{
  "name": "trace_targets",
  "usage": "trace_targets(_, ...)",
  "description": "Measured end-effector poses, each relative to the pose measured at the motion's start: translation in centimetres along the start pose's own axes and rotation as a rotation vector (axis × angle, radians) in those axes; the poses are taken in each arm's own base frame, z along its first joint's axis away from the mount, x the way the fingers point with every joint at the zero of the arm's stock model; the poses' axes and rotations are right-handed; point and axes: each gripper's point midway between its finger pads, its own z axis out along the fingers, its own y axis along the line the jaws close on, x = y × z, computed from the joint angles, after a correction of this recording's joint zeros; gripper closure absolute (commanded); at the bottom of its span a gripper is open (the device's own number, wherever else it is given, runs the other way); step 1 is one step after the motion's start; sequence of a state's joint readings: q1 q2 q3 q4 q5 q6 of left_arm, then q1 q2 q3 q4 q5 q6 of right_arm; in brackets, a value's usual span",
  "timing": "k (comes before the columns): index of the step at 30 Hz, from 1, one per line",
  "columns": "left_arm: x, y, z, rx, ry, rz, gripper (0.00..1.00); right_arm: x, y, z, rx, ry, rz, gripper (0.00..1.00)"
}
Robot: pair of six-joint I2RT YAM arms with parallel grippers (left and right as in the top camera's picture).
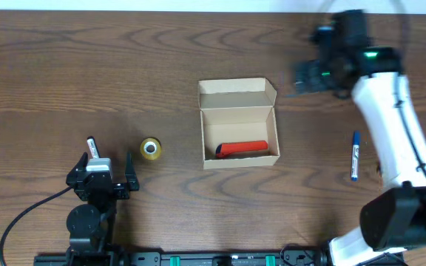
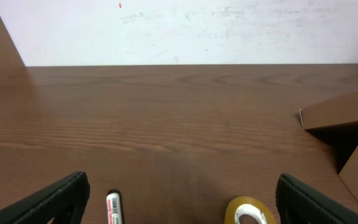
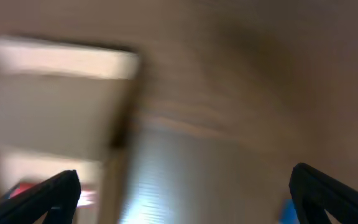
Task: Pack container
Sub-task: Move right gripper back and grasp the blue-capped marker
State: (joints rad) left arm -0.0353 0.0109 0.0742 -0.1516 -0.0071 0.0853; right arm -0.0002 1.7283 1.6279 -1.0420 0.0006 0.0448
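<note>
The blue marker is below my right gripper and to its right in the overhead view. I need to reach that way, back and down, onto the blue marker's white body (image 1: 355, 152).
The tan cardboard container (image 1: 239, 125) stands open at the table's middle, its flap lid folded back, with a red marker (image 1: 242, 148) lying inside. It shows blurred in the right wrist view (image 3: 55, 106) and at the right edge of the left wrist view (image 2: 347, 124). A yellow tape roll (image 1: 150, 148) (image 2: 248, 211) and a white marker (image 1: 92, 146) (image 2: 113, 208) lie in front of my open, empty left gripper (image 1: 109, 168) (image 2: 179, 205). A blue marker (image 1: 355, 155) lies at the right. My right gripper (image 1: 313, 74) (image 3: 185, 193) is open and empty, raised beyond the container's right.
The wooden table (image 1: 87, 66) meets a white wall (image 2: 197, 31) at its far edge. A black cable (image 1: 21, 218) trails from the left gripper at the near left. My right arm's white link (image 1: 390, 125) passes over the blue marker's side of the table.
</note>
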Motion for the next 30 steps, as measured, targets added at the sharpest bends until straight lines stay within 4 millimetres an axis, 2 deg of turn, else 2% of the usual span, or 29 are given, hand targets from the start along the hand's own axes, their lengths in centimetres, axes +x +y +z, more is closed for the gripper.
trace_targets(3,0.0,0.0,0.0,0.0,0.0,0.0,0.05,2.7,-7.5,-0.4,0.114,0.087,0.289,0.01)
trace_targets(6,0.0,0.0,0.0,0.0,0.0,0.0,0.05,5.9,-12.0,-0.9,0.171,0.171,0.469,0.01)
trace_targets(8,0.0,0.0,0.0,0.0,0.0,0.0,0.05,7.5,-13.5,-0.5,0.187,0.205,0.529,0.01)
trace_targets(10,0.0,0.0,0.0,0.0,0.0,0.0,0.05,9.4,-13.9,0.7,0.189,0.254,0.548,0.01)
trace_targets(13,0.0,0.0,0.0,0.0,0.0,0.0,0.05,11.9,-13.3,2.9,0.175,0.315,0.536,0.01)
trace_targets(18,0.0,0.0,0.0,0.0,0.0,0.0,0.05,14.8,-12.8,5.5,0.166,0.359,0.516,0.01)
trace_targets(22,0.0,0.0,0.0,0.0,0.0,0.0,0.05,15.8,-12.6,6.7,0.159,0.364,0.488,0.01)
trace_targets(30,0.0,0.0,0.0,0.0,0.0,0.0,0.05,16.5,-12.8,9.2,0.149,0.313,0.41,0.01)
